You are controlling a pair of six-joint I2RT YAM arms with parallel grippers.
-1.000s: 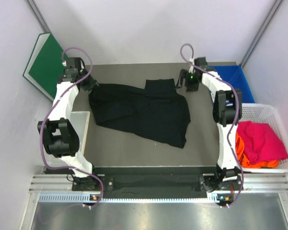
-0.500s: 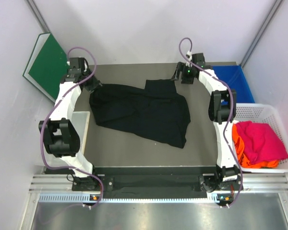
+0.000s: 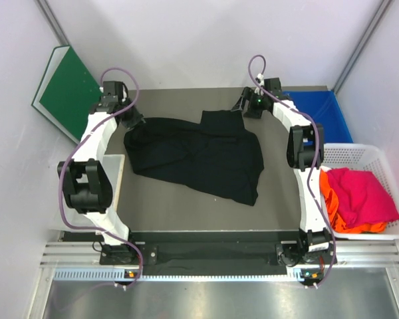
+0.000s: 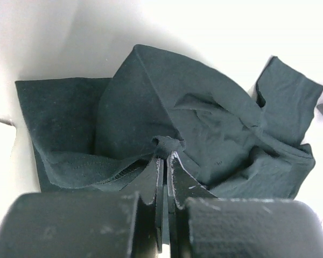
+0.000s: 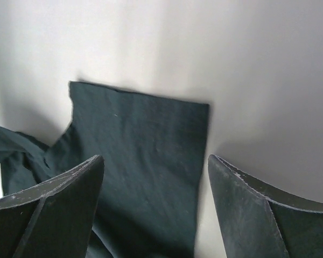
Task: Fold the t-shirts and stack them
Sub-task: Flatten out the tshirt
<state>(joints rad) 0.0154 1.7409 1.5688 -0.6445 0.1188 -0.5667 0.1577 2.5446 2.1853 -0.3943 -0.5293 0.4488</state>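
Observation:
Next, my right gripper slides left in the top view over the flat black sleeve (image 3: 230, 115) and closes, since the sleeve's edge lies between its open fingers.
A large black t-shirt (image 3: 199, 156) lies crumpled on the grey table. My left gripper (image 3: 135, 122) is at its far left corner. In the left wrist view this gripper (image 4: 166, 157) is shut on a small bunch of the black t-shirt (image 4: 204, 123). My right gripper (image 3: 244, 106) is open at the shirt's far right sleeve. In the right wrist view the gripper (image 5: 156, 166) straddles the flat black sleeve (image 5: 145, 140), with fingers (image 5: 59, 193) wide apart and holding nothing. A magenta t-shirt (image 3: 362, 196) and an orange t-shirt (image 3: 332, 206) lie in the basket.
A white lattice basket (image 3: 386, 156) stands at the right edge. A blue bin (image 3: 322, 109) is behind it. A green board (image 3: 65, 90) leans on the left wall. A white tray (image 3: 113, 173) sits by the left arm.
My right gripper has moved left, over the shirt's far sleeve. My left gripper has shifted slightly right at the shirt's corner.

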